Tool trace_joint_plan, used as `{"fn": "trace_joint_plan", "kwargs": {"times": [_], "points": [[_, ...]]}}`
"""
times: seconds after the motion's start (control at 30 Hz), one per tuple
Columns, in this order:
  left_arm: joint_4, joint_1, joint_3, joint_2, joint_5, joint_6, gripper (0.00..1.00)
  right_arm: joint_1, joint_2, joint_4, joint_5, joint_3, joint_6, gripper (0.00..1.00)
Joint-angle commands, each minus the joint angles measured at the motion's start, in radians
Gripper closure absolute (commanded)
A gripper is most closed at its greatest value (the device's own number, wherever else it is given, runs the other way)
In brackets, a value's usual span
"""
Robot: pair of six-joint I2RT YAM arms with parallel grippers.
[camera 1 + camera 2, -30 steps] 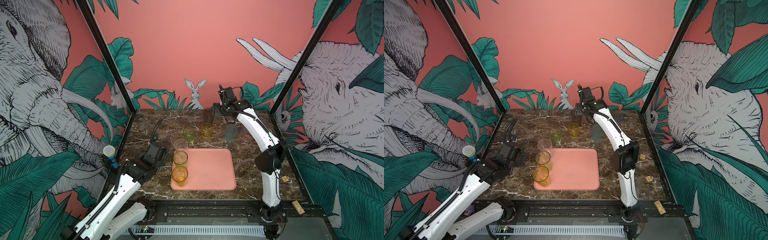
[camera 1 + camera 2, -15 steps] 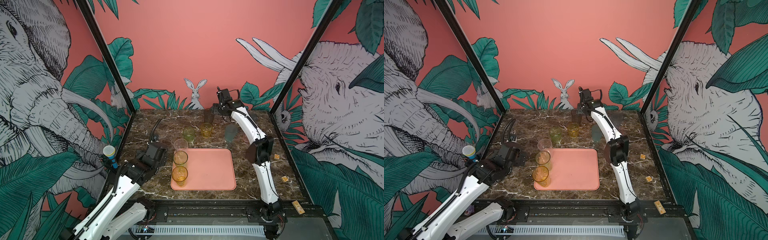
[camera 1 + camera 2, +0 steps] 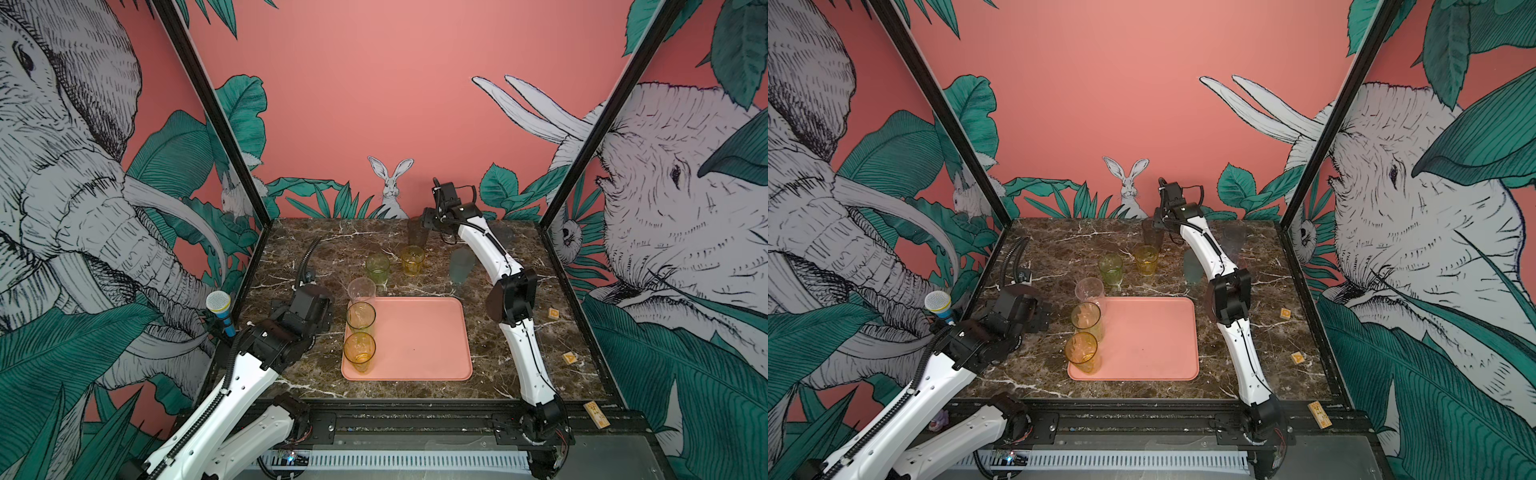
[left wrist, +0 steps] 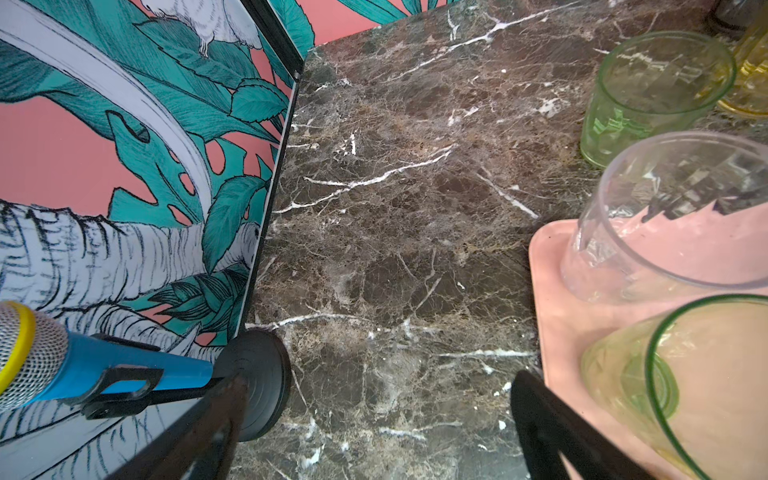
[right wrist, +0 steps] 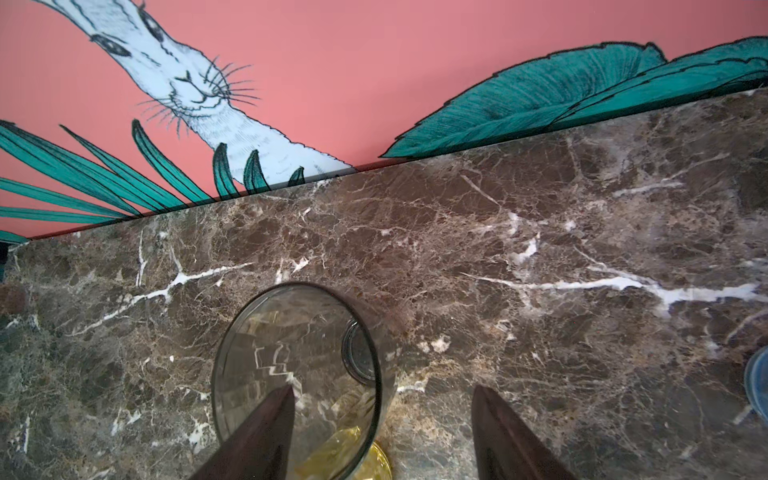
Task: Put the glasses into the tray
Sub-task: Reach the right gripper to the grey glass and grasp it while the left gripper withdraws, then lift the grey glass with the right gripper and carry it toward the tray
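The smoky glass's rim (image 3: 424,228) (image 5: 379,380) is just below my right gripper, between its open fingers, so my right gripper needs to move down a little next and close across the smoky glass's side.
The salmon-pink tray (image 3: 419,345) lies mid-table. Three tall glasses stand along its left edge: clear (image 3: 361,290), green (image 3: 360,318) and amber (image 3: 359,348). Behind it on the marble stand a short green glass (image 3: 377,268), a short amber one (image 3: 412,259), a teal-grey one (image 3: 461,266) and a tall smoky grey glass (image 3: 417,230). My right gripper (image 5: 382,390) is open over the smoky glass (image 5: 297,365), with one finger (image 5: 266,428) inside it and the other outside, clear of its wall. Left of the tray, my left gripper (image 4: 376,386) hangs wide open over bare marble.
A faint pale glass (image 3: 503,235) stands at the back right, and a bluish rim (image 5: 756,382) shows at the edge of the right wrist view. Small wooden blocks (image 3: 554,313) lie right of the tray. A toy microphone (image 3: 218,307) stands at the left wall.
The right arm has stretched toward the back wall and come down over the smoky glass, its jaws narrowing a little. The left arm has hardly moved.
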Motion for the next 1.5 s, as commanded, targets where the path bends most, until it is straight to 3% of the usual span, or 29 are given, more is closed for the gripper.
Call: {"fn": "trace_joint_plan", "kwargs": {"times": [0.0,0.27,1.07,1.47], "points": [[0.007,0.006,-0.013,-0.004,-0.013,-0.001,0.01,-0.007,0.026,0.032,-0.010,0.040,0.028,0.32],[0.013,0.005,-0.013,0.005,-0.012,0.003,0.01,-0.011,0.057,0.046,-0.022,0.039,0.040,0.39],[0.015,0.006,-0.012,0.014,0.005,0.007,0.01,-0.013,0.068,0.037,-0.036,0.014,0.054,0.82],[0.020,0.005,-0.011,0.009,0.021,0.008,0.01,-0.013,0.027,0.034,-0.014,0.002,0.043,0.99]]}}
